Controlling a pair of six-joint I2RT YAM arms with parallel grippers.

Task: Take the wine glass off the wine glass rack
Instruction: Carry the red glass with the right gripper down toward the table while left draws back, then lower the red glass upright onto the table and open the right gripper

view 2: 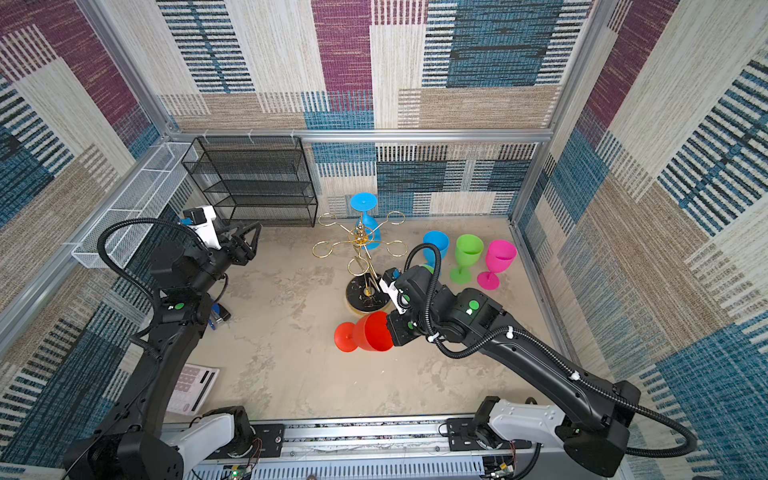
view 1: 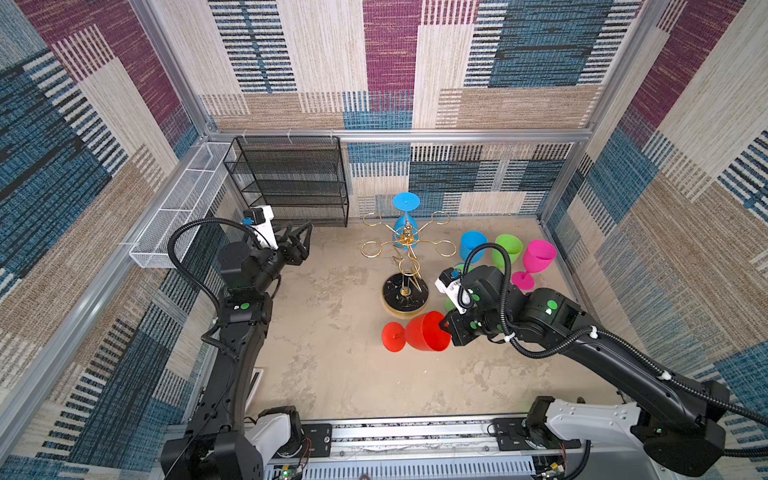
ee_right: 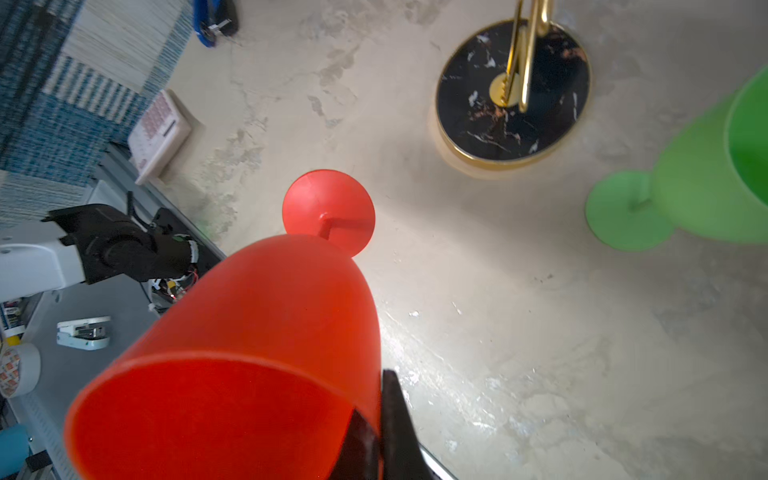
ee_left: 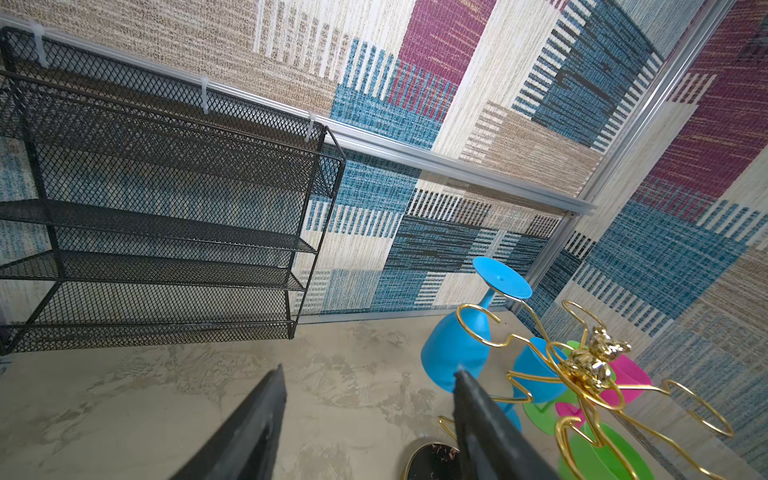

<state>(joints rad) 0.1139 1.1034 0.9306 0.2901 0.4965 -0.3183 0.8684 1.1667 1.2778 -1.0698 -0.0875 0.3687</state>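
The red glass (view 1: 424, 332) is tilted, so next I should turn my right gripper to stand it upright and lower the glass's foot onto the bare tabletop below my gripper.
The gold wire wine glass rack (view 1: 408, 240) stands mid-table on its round black marbled base (view 1: 405, 296) (ee_right: 513, 93). A blue wine glass (view 1: 406, 216) (view 2: 365, 226) (ee_left: 457, 353) hangs upside down from its far arm. My right gripper (view 1: 444, 326) (view 2: 388, 328) (ee_right: 380, 395) is shut on the rim of a red wine glass (view 1: 424, 332) (ee_right: 266, 316), one finger inside the bowl and one outside. It holds the glass tilted in front of the base, foot pointing left. My left gripper (view 1: 301, 239) (ee_left: 369, 370) is open and holds nothing, left of the rack near the shelf.
Blue (view 1: 473, 245), green (view 1: 508, 249) and pink (view 1: 538, 257) glasses stand upright right of the rack. Another green glass (ee_right: 706, 199) stands by the right arm. A black mesh shelf (view 1: 291, 178) and a white mesh basket (view 1: 178, 208) line the back left. A calculator (view 2: 193, 386) lies front left.
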